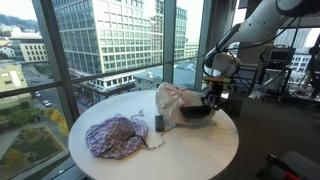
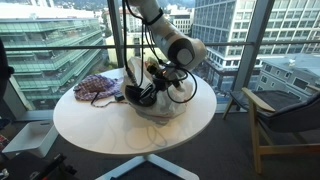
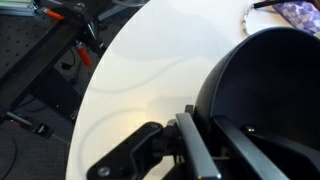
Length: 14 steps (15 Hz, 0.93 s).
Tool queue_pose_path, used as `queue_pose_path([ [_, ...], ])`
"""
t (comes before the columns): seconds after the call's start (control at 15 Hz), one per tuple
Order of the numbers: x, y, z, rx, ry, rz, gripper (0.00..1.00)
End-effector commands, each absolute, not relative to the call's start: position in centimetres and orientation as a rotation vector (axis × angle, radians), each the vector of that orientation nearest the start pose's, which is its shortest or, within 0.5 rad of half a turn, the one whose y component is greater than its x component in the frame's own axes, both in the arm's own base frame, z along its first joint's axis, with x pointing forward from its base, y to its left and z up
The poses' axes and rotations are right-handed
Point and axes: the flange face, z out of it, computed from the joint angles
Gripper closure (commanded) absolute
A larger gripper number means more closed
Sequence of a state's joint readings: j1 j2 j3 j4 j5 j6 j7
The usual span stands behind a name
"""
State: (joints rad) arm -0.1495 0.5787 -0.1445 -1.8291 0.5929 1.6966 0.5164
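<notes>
The black bowl (image 1: 196,113) in my gripper should move down a little next, into the folds of the clear plastic bag (image 1: 174,99) beside it.
My gripper (image 3: 200,122) is shut on the rim of a black bowl (image 3: 265,85), with one finger outside the wall and one inside. In both exterior views the gripper (image 1: 212,98) (image 2: 157,84) holds the bowl (image 1: 196,113) (image 2: 139,96) above the round white table, next to a crumpled clear plastic bag (image 1: 174,99) (image 2: 158,108). The inside of the bowl is dark and looks empty.
A purple patterned cloth (image 1: 114,137) (image 2: 97,87) lies on the table away from the bowl. A small black block (image 1: 158,123) stands between the cloth and the bag. Tall windows ring the table. A wooden chair (image 2: 285,118) stands off to one side.
</notes>
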Motion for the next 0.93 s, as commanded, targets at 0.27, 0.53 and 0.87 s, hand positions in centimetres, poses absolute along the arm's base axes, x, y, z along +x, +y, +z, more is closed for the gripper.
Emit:
queue_pose_path([
  [0.27, 59.7, -9.5, 17.3, -2.257, 1.436, 0.911, 0.97],
  [0.53, 61.1, -8.3, 15.1, -2.228, 1.504, 0.861, 0.97],
  [0.87, 62.8, -8.1, 16.4, -2.179, 1.52, 0.717, 0.97],
])
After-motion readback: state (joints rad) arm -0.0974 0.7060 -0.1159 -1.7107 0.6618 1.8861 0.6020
